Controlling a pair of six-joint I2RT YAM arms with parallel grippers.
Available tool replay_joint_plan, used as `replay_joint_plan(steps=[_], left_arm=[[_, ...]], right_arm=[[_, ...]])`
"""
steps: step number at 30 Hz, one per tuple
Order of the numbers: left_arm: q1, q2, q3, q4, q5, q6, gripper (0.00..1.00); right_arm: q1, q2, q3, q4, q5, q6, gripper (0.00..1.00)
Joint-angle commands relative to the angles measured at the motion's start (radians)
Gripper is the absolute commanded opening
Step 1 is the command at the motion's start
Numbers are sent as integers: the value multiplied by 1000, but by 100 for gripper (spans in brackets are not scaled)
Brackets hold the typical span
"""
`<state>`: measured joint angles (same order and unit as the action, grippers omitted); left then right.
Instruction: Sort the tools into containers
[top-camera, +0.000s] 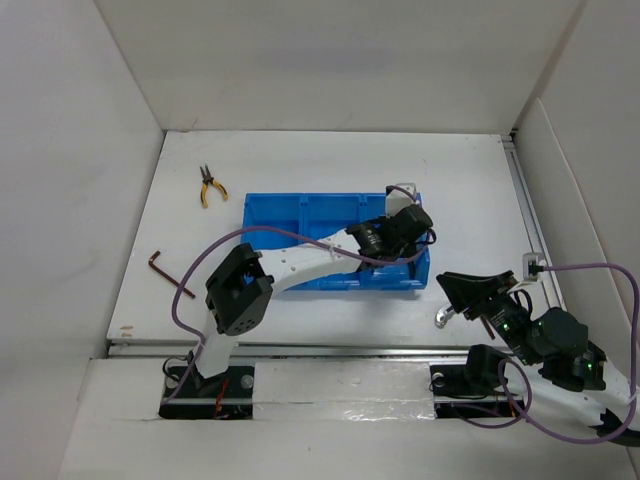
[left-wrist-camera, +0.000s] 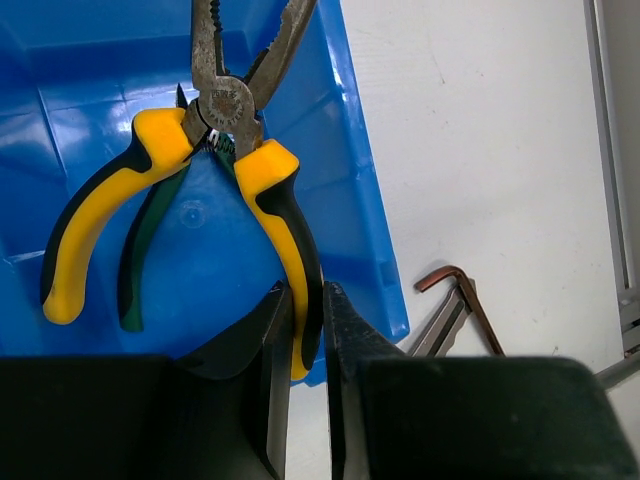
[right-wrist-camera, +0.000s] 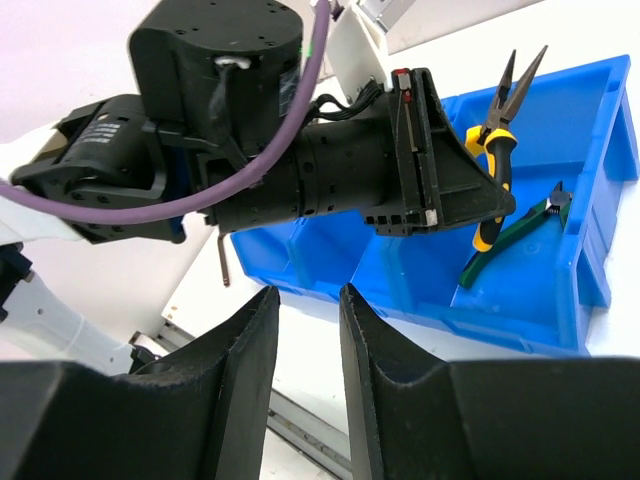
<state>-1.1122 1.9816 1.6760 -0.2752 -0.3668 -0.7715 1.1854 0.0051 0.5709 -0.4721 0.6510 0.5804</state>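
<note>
I need to lower the long-nose pliers in my left gripper onto the green-handled pliers (left-wrist-camera: 148, 235) next, because that section of the tray holds that kind of tool.
My left gripper (left-wrist-camera: 308, 290) is shut on one handle of the yellow-and-black long-nose pliers (left-wrist-camera: 270, 170), which hang over the right compartment of the blue tray (left-wrist-camera: 60, 120). Green-handled pliers (left-wrist-camera: 148, 235) lie in that compartment beneath them. From above, the left gripper (top-camera: 398, 232) sits over the tray's (top-camera: 300, 215) right end. My right gripper (right-wrist-camera: 308, 295) stands open with nothing between its fingers, near the tray's front right corner (top-camera: 447, 284). It sees the held pliers (right-wrist-camera: 497, 140) and the green pliers (right-wrist-camera: 520, 225). Smaller yellow pliers (top-camera: 208, 186) lie at the far left.
A dark L-shaped hex key (top-camera: 168, 272) lies left of the left arm. Another brown hex key (left-wrist-camera: 455, 300) rests on the table beside the tray's corner. A small silver piece (top-camera: 443, 317) lies by the right gripper. White walls surround the table; a rail (top-camera: 300, 350) runs along its near edge.
</note>
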Motion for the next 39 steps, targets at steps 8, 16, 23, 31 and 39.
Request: replay_joint_plan(steps=[8,16,23,31,39], left_arm=[[38,23,-2,103,25,-5,0],[38,72,33,91,23,6,0],[48,94,42,93,34,5,6],[48,109,53,87,14,17,32],[48,115,93,48,19,43,41]], right_arm=[[5,-188,0,6,9,4,36],[5,-188,1,7,-1,1,36],[5,-189,1,9,-4,-2,36],[5,-189,0,13,-8,-8,36],[5,-186,-2,15,-8,-16,36]])
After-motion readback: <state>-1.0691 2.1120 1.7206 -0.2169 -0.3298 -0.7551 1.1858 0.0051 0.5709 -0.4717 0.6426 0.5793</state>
